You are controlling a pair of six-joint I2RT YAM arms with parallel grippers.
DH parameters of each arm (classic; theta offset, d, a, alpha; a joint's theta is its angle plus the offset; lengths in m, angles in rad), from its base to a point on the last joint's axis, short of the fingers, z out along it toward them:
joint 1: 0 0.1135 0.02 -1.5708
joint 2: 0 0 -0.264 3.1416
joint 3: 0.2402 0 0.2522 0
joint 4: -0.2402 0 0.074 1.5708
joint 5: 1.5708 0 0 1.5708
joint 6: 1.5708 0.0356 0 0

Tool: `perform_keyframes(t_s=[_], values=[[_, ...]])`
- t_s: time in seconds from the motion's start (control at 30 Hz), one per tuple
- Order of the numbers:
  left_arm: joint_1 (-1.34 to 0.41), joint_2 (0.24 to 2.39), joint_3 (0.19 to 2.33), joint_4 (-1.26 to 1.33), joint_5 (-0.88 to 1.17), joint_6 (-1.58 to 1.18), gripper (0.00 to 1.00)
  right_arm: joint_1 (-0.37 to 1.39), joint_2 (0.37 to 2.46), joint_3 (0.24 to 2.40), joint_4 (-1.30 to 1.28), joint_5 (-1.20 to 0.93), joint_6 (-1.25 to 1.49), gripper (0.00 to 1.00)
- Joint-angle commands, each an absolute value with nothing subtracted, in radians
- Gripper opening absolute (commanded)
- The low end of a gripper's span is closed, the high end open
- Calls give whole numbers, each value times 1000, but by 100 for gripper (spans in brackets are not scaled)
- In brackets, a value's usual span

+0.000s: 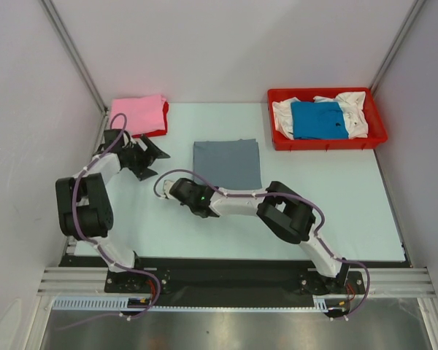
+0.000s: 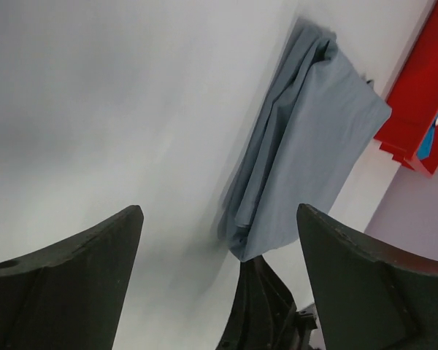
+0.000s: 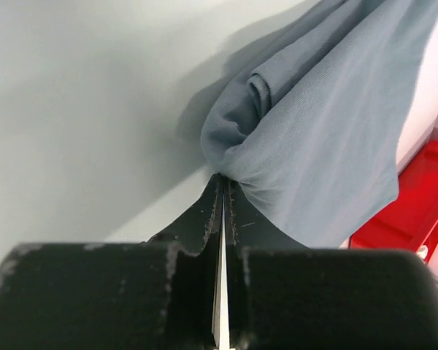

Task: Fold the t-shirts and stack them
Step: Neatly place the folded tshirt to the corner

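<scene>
The grey shirt's closer far corner [image 1: 196,146] [image 2: 310,45] is below my left gripper and to its right in the top view, so my left gripper moves down and over to it next.
The slate grey t-shirt [image 1: 226,163] lies folded into a rectangle at the table's middle; it also shows in the left wrist view [image 2: 314,146] and the right wrist view [image 3: 328,124]. My right gripper [image 1: 193,185] [image 3: 223,179] is shut on its near left corner, where the cloth bunches at the tips. It appears in the left wrist view [image 2: 259,292] too. My left gripper [image 1: 155,159] [image 2: 219,210] is open and empty, left of the grey shirt. A folded pink t-shirt [image 1: 137,113] lies on a red one [image 1: 158,133] at the back left.
A red tray [image 1: 325,144] at the back right holds a white shirt [image 1: 354,109] and a bright blue shirt [image 1: 317,120]. The tray shows in both wrist views [image 2: 416,109] [image 3: 416,197]. Grey walls close in the left, back and right.
</scene>
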State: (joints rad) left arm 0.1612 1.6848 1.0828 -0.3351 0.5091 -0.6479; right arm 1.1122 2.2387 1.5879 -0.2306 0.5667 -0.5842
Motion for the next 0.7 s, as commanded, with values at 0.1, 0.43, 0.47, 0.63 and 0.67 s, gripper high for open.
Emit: perform_keyframes(t_s=[0.1, 0.43, 0.47, 0.63, 0.67], values=[[114, 1805, 1100, -216, 678, -772, 97, 1097, 2100, 1617, -235, 538, -584, 0], [20, 1922, 1167, -91, 713, -897, 100, 1065, 2042, 1565, -239, 505, -578, 0], [14, 1937, 1167, -66, 725, -919, 100, 1060, 2040, 1566, -239, 497, -575, 0], [-46, 1977, 1198, -83, 701, -995, 100, 1048, 2022, 1574, -239, 489, -565, 0], [-52, 1996, 1203, -83, 698, -1009, 100, 1046, 2017, 1574, -236, 488, -565, 0]])
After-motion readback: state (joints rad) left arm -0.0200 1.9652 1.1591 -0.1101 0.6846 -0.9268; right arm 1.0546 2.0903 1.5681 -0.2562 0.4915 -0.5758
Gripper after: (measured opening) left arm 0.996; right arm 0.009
